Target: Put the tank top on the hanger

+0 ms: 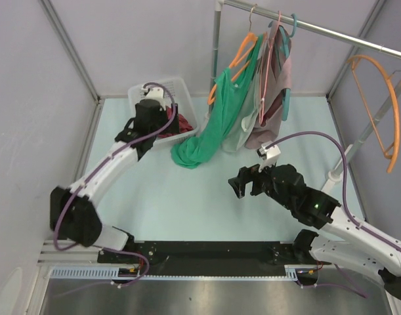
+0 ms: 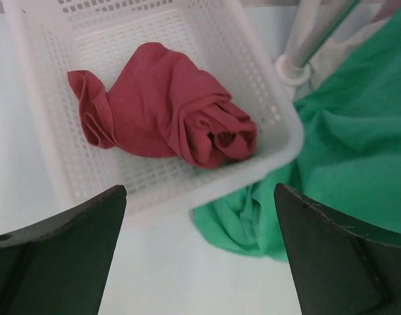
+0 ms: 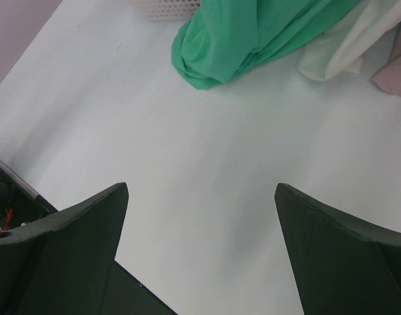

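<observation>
I will lower my left gripper into the mesh basket (image 1: 180, 85), then close it on the tank top's near folds.
The maroon tank top (image 2: 167, 108) lies bunched up in a white mesh basket (image 2: 269, 92). Only a red edge of it (image 1: 182, 123) shows in the top view, beside my left arm. My left gripper (image 2: 200, 197) is open and empty, above the basket's near rim and the table; in the top view it (image 1: 149, 123) is over the basket (image 1: 180, 85). The bare orange hanger (image 1: 379, 105) hangs on the rack at the far right. My right gripper (image 1: 242, 184) is open and empty above the middle of the table (image 3: 200, 190).
A long green garment (image 1: 216, 128) hangs from another orange hanger, its hem pooled on the table beside the basket (image 2: 358, 138) (image 3: 239, 39). Pale and pink garments (image 1: 275, 98) and a teal hanger (image 1: 289, 39) hang on the rail. A rack pole foot (image 2: 291, 65) stands just to the right of the basket.
</observation>
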Available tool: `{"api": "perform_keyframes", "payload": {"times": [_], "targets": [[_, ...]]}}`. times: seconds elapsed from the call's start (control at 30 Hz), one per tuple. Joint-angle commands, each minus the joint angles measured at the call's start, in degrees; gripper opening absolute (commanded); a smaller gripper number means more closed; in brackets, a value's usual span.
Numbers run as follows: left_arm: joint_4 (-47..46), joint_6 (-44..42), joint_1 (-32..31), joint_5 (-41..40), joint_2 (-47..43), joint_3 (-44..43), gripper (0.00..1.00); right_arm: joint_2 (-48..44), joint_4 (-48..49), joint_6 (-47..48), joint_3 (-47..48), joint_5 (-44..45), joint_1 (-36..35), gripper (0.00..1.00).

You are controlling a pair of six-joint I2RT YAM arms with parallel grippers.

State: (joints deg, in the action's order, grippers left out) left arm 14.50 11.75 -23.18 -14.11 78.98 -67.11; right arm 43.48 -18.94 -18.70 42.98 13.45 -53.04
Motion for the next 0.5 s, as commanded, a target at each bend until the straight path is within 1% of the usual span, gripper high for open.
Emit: {"api": "perform_keyframes", "payload": {"times": [0.0,0.1,0.13,0.17,0.2,0.23,0.3,0.4,0.43,0.47], "targets": [[0.09,-2.08,2.87,-2.07,14.57,-10.39,0.99,-3.49,-0.65,-3.80,-1.32,-2.29,0.04,1.00],[1.31,-2.69,4.45,-0.48,21.80,-17.60,0.99,-5.69,-2.24,-5.03,-2.20,-2.55,0.04,1.00],[1.93,-2.70,4.98,0.39,26.09,-19.27,0.99,-6.04,-2.59,-5.38,-2.37,-2.73,-0.05,1.00],[2.37,-2.52,5.51,1.62,28.57,-22.24,0.99,-6.74,-2.77,-5.47,-2.72,-2.73,-0.14,1.00],[2.89,-1.82,6.82,3.11,30.43,-23.58,0.99,-6.92,-3.38,-5.56,-2.73,-2.64,0.04,1.00],[3.07,-1.47,7.35,6.34,33.75,-24.37,0.98,-7.01,-3.82,-5.65,-2.73,-2.56,-0.05,1.00],[2.81,-0.59,8.76,8.30,36.32,-26.13,0.97,-7.01,-5.92,-6.17,-1.77,-2.64,-0.05,1.00],[2.90,-0.59,9.38,11.99,39.67,-27.28,0.79,-7.88,-9.52,-7.49,-0.62,-2.21,-0.31,1.00],[1.42,-0.59,9.38,13.13,39.76,-27.11,0.65,-8.24,-10.23,-7.84,-0.71,-1.85,-0.40,1.00],[0.97,-0.50,9.38,15.49,40.11,-27.02,0.57,-8.85,-10.76,-8.19,-0.97,-1.24,-0.49,1.00]]}}
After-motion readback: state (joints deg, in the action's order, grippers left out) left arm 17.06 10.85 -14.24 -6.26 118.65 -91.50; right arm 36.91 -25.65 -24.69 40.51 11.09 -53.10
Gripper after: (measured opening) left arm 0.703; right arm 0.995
